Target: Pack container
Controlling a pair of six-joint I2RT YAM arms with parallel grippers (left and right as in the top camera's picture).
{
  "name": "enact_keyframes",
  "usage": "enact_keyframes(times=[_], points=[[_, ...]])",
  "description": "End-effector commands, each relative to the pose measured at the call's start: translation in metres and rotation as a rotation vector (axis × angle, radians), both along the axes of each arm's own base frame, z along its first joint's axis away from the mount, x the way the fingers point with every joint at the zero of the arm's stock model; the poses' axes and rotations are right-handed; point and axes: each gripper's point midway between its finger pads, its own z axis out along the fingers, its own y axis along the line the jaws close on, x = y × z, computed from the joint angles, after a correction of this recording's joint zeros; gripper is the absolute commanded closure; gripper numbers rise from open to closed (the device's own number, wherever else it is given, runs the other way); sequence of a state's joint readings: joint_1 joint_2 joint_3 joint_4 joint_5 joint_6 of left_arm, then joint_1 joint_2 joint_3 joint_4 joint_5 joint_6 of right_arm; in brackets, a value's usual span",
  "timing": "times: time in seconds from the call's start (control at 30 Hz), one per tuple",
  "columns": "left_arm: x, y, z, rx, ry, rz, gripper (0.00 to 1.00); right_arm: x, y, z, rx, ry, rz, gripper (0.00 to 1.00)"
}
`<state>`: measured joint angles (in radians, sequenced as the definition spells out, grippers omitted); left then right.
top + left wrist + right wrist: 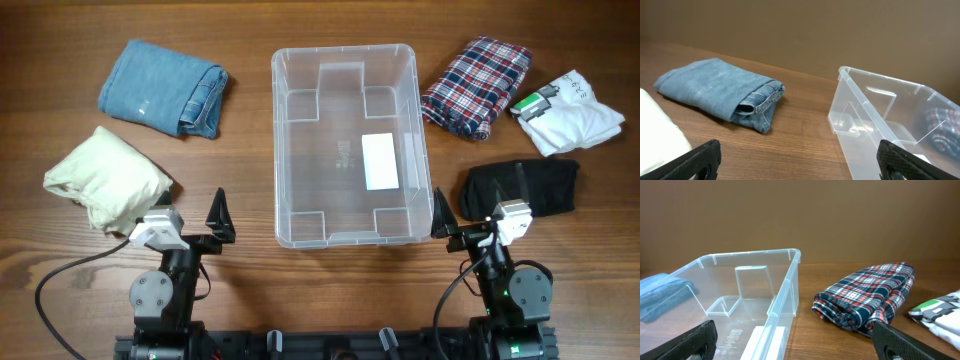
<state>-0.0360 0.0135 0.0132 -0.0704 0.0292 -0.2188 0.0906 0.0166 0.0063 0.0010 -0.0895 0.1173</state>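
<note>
My right gripper should reach outward to the plaid shirt, point its fingers down and lower them onto the plaid shirt's edge by the white shirt (898, 294).
The clear container (283, 150) stands empty in the middle of the table, a white label (379, 161) on its base. It also shows in the left wrist view (860, 107) and in the right wrist view (785, 287). My left gripper (219, 217) is open and empty near the container's front left corner; its fingers frame bare wood in the left wrist view (800, 165). My right gripper (440, 215) is open and empty at the front right corner, and it also shows in the right wrist view (795, 345).
Folded clothes lie around the container: blue jeans (165, 88) at the back left, a cream garment (108, 177) at the front left, a plaid shirt (476, 86) at the back right, a white shirt (570, 112) at the far right and a black garment (522, 187) at the front right.
</note>
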Motion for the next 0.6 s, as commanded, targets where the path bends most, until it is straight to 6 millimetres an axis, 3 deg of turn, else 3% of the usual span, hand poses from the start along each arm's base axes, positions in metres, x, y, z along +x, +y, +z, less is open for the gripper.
enact_keyframes(times=[0.0, 0.23, 0.43, 0.57], points=[[-0.001, -0.003, 0.003, -0.121, -0.001, -0.016, 0.00, -0.001, 0.002, 0.008, 0.040, -0.006, 0.013, 0.00], [-0.007, -0.005, 0.055, -0.134, 0.039, -0.020, 0.01, 0.005, -0.003, 0.044, 0.043, 0.078, -0.024, 0.00], [0.024, -0.005, 0.094, -0.125, 0.293, -0.001, 0.00, 0.046, 0.001, 0.080, 0.039, 0.307, -0.031, 0.00], [0.047, -0.006, 0.105, -0.117, 0.477, 0.010, 0.00, 0.080, 0.006, 0.097, 0.019, 0.496, -0.023, 0.00]])
